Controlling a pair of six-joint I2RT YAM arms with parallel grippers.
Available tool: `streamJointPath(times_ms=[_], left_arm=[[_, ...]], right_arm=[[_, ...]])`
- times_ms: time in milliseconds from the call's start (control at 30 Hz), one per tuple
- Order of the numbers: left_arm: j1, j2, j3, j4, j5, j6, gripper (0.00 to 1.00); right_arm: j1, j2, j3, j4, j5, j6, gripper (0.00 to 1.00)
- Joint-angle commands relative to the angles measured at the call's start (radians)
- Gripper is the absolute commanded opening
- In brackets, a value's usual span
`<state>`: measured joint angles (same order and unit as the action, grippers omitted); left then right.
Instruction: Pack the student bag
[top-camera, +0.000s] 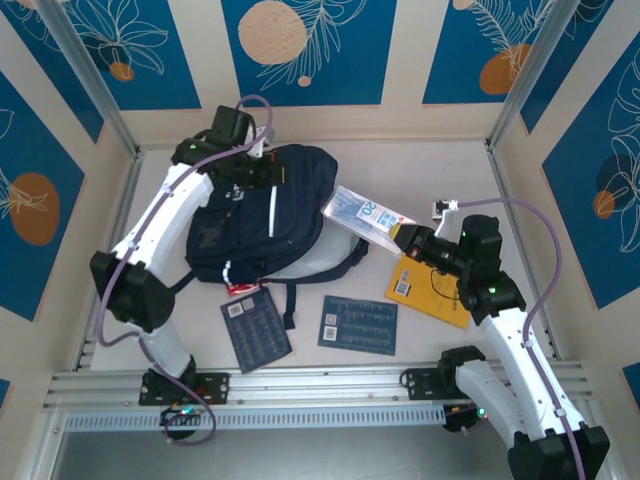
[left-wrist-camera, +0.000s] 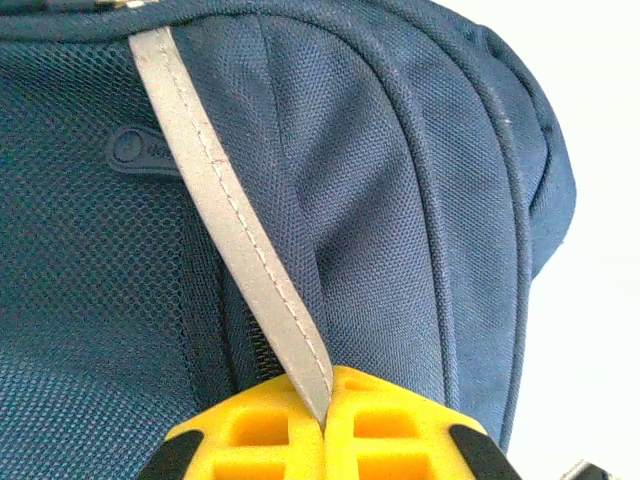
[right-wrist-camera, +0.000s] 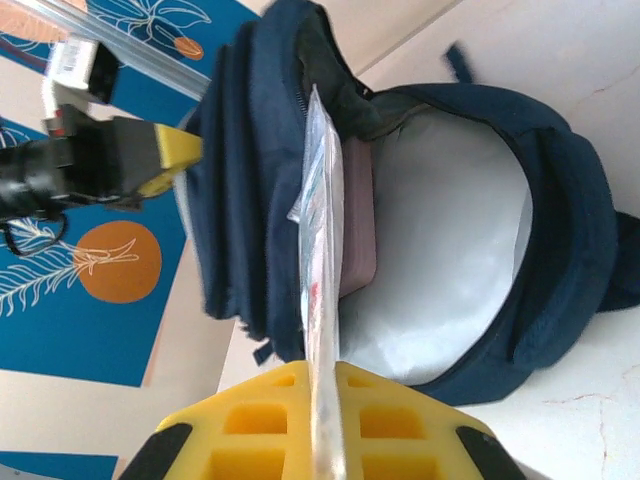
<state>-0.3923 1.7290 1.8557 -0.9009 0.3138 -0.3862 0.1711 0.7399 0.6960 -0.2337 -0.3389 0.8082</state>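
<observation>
The right gripper pushes deep into the bag beside the mauve item next, then releases the packet.
The student bag (top-camera: 250, 225) is a dark navy backpack lying at the table's middle left, with its main compartment gaping toward the right. A white lining (right-wrist-camera: 450, 240) and a flat mauve item (right-wrist-camera: 358, 220) show inside. My left gripper (top-camera: 260, 175) is at the bag's top end. In the left wrist view this gripper (left-wrist-camera: 325, 415) is shut on the bag's grey reflective strip (left-wrist-camera: 215, 190). My right gripper (top-camera: 405, 238) is shut on a clear plastic packet (top-camera: 360, 212) with blue and white contents. The packet (right-wrist-camera: 318, 250) hangs edge-on just at the bag's opening.
A yellow book (top-camera: 430, 295) lies under my right arm. Two dark blue printed cards (top-camera: 255, 328) (top-camera: 358, 323) lie near the front edge, with a red tag (top-camera: 242, 288) beside the bag. Walls enclose the table on three sides.
</observation>
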Motion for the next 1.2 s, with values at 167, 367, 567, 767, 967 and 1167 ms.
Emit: streamJointPath(times_ms=[167, 367, 567, 767, 967, 1167], left_arm=[[0.021, -0.093, 0.079, -0.004, 0.124, 0.084, 0.00], [0.026, -0.086, 0.151, -0.011, 0.190, 0.094, 0.00], [0.026, -0.083, 0.158, -0.004, 0.237, 0.094, 0.00], [0.025, -0.087, 0.150, 0.012, 0.262, 0.088, 0.00], [0.026, -0.095, 0.123, 0.052, 0.284, 0.064, 0.00], [0.025, -0.103, 0.128, 0.064, 0.296, 0.052, 0.00]], right_arm=[[0.024, -0.054, -0.034, -0.056, 0.010, -0.027, 0.00], [0.048, -0.018, -0.080, -0.001, -0.078, -0.001, 0.00], [0.090, 0.064, -0.065, 0.115, -0.163, 0.060, 0.00], [0.154, 0.185, -0.014, 0.216, -0.141, 0.119, 0.00], [0.256, 0.396, 0.117, 0.202, -0.091, 0.105, 0.00], [0.366, 0.624, 0.240, 0.251, 0.015, 0.137, 0.00]])
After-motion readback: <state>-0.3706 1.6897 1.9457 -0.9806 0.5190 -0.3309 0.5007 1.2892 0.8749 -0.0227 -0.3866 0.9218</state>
